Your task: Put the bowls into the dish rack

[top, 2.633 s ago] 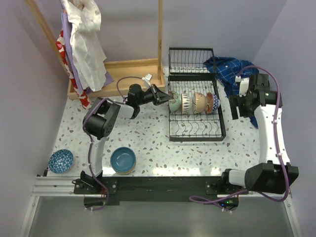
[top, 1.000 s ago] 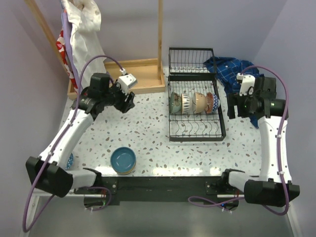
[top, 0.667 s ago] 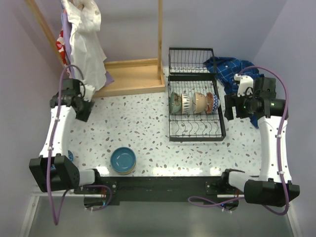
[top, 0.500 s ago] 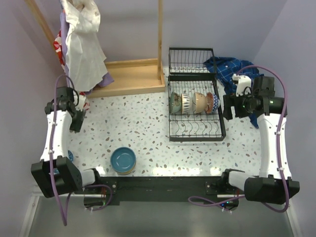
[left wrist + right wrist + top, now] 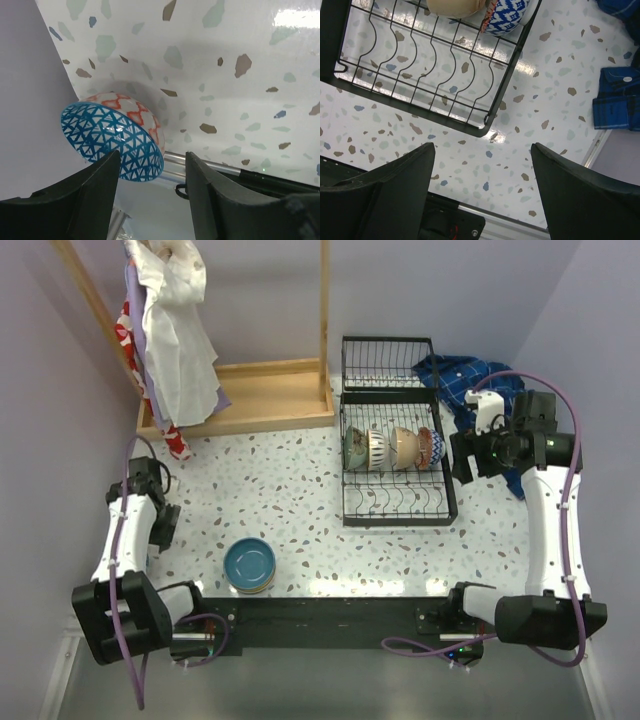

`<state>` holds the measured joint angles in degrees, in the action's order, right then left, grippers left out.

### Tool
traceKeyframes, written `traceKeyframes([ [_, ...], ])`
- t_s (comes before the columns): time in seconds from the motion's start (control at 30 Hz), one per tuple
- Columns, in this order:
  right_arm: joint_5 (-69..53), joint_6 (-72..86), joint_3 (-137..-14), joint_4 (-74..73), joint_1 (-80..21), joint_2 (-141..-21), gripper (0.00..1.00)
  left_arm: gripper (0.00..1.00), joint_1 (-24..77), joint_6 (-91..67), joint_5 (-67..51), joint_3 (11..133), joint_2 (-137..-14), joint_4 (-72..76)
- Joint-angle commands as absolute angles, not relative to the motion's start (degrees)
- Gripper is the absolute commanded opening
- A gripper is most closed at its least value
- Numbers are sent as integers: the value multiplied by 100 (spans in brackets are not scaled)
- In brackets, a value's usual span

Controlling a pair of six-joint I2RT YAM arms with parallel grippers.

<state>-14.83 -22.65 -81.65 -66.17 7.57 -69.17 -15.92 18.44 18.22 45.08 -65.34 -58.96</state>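
Note:
My left gripper is above the patterned bowl's rim, which lines up between the open fingers. I should lower onto the bowl's rim by the table's left edge and close.
The black wire dish rack (image 5: 395, 502) holds several bowls (image 5: 390, 448) on edge in a row. In the right wrist view its corner (image 5: 489, 126) shows, with a beige bowl (image 5: 455, 6) and a blue-and-white bowl (image 5: 507, 17). A teal bowl stack (image 5: 249, 564) sits at the front. A bowl with a blue triangle pattern inside and red-orange outside (image 5: 112, 140) rests by the left wall. My left gripper (image 5: 162, 524) (image 5: 152, 165) hangs open above it, not touching. My right gripper (image 5: 462, 462) (image 5: 481, 150) is open and empty beside the rack's right side.
A wooden-framed stand (image 5: 265, 395) with hanging clothes (image 5: 170, 330) fills the back left. A blue checked cloth (image 5: 470, 380) (image 5: 617, 95) lies right of the rack. The left wall and the table's metal front rail (image 5: 200, 162) are close to the patterned bowl.
My left arm has swung from the rack across the back left and down to the front-left corner over the patterned bowl. The right arm has hardly moved.

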Motion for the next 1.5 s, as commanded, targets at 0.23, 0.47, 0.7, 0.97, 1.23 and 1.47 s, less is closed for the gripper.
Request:
traceKeyframes([
  [0.23,-1485,-2338,-8280,-6689,782,-6873,82,56,-1995,2170,1828,3859,-6644,-5081],
  [0.47,-1441,-2197,-8174,-6671,791,-6847,82,32,-2074,2250,1758,3753,-6873,-4825],
  [0.7,-1362,-2224,-8262,-6706,782,-6917,81,0,-2057,2662,1215,4174,-6663,-5483],
  [0.97,-1283,-2303,-7946,-6645,782,-6750,81,0,-137,3692,282,5387,-6618,-6496],
  [1.23,-871,-2277,-7462,-6495,791,-6574,81,0,2291,3674,-18,6591,-7821,-6208],
  [1.47,-168,-1943,-7821,-6574,791,-6794,81,0,2812,3358,-928,8874,-9226,-5327],
])
